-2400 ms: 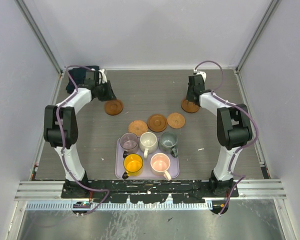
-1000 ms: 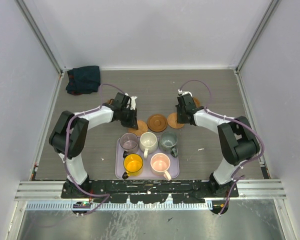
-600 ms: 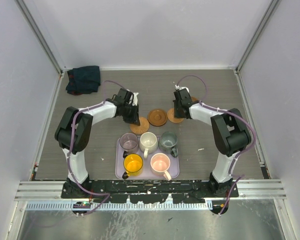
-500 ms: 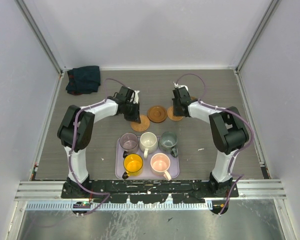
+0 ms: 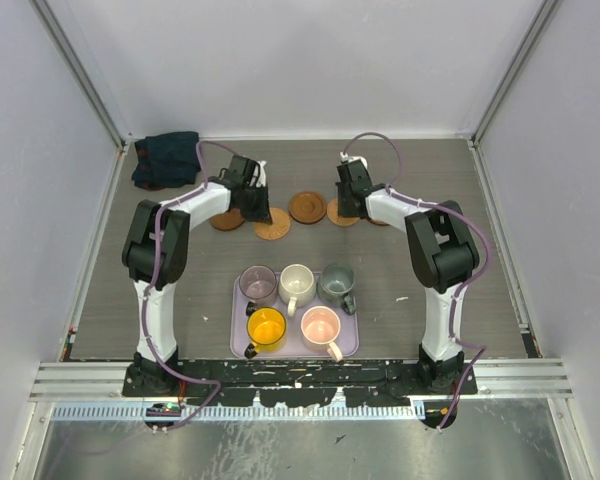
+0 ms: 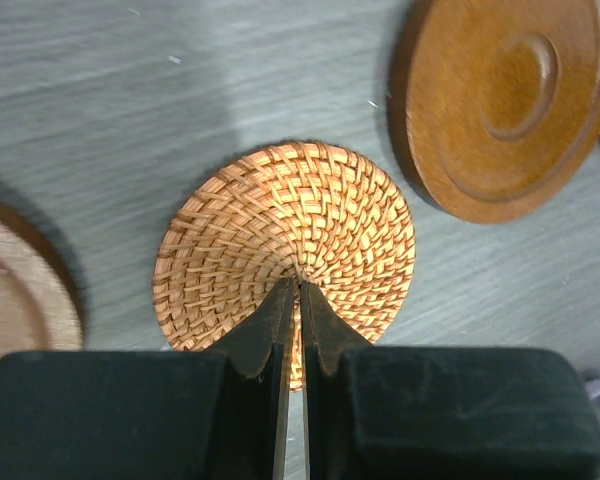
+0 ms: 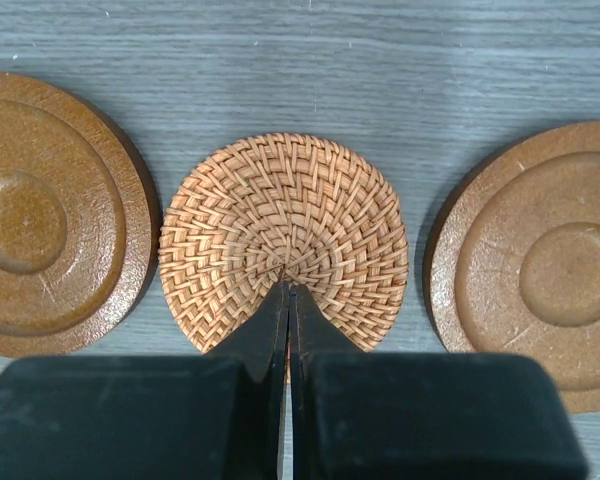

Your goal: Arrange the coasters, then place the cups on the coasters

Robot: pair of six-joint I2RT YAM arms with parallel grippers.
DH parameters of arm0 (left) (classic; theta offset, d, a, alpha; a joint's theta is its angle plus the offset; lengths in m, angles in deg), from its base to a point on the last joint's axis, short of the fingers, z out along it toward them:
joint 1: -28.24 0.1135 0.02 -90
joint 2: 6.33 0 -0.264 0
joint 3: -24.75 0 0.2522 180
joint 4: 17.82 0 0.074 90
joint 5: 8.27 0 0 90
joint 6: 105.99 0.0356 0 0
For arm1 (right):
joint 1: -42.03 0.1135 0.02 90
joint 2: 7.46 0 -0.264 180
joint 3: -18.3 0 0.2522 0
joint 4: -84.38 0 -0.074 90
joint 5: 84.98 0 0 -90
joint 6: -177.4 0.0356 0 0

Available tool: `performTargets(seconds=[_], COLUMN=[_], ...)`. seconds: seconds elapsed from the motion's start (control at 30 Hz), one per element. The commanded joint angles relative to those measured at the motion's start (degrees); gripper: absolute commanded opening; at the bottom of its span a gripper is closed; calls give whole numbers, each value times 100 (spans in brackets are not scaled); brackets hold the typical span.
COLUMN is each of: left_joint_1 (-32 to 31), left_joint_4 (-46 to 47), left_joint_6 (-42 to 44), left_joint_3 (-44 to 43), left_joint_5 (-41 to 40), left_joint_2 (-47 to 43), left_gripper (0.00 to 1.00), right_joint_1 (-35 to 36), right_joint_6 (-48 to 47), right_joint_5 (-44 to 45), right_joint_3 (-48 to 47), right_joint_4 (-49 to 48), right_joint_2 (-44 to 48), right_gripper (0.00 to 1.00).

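Note:
I should move my right gripper left in the top view onto the middle dark coaster, then raise it and release, because the row of coasters is uneven.
Five coasters lie in a rough row beyond the tray. Two are woven: one (image 5: 273, 228) (image 6: 285, 245) under my left gripper (image 5: 261, 215) (image 6: 300, 286), one (image 5: 340, 213) (image 7: 283, 240) under my right gripper (image 5: 346, 205) (image 7: 286, 284). Each gripper is shut with its tips pressed on the centre of its woven disc. Dark wooden coasters sit at the left (image 5: 226, 219), the middle (image 5: 307, 207) (image 6: 500, 100) and the right (image 5: 382, 216) (image 7: 540, 260). The purple (image 5: 257, 284), cream (image 5: 297, 282), grey-green (image 5: 335, 281), yellow (image 5: 266, 326) and pink (image 5: 320, 325) cups stand on the lavender tray (image 5: 295, 355).
A dark crumpled cloth (image 5: 167, 160) lies at the far left corner. Metal frame posts and pale walls bound the table on three sides. The tray sits near the arms' bases.
Both grippers have moved away from the tray toward the far side, sliding the two woven coasters with them. The middle wooden coaster has shifted the same way.

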Motion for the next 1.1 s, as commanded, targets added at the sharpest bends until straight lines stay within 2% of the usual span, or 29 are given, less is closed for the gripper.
performTargets(seconds=[0.0,0.53,0.83,0.97,1.07], left_joint_1=[240,333,343,370,431], left_joint_4=[-209,-263,-207,-123,128], left_joint_6=[43,197,320,297,210], left_joint_3=[-280,-929,-920,-548,3], left_joint_5=[-404,-166,-198,-389,-486], left_joint_2=[202,592,-189,-596,-990], left_gripper=[8,9,27,28,28], right_joint_1=[40,9,10,54,198], right_joint_6=[-69,-261,-461,-369,-399], right_joint_5=[84,380,237,-368,-510], right_joint_3=[-213,-621,-1087,-1156,-1179], right_joint_4=[163,115,-18,-1,-19], right_joint_2=[-216,-8,444,447,335], right_gripper=[1,1,1,1,1])
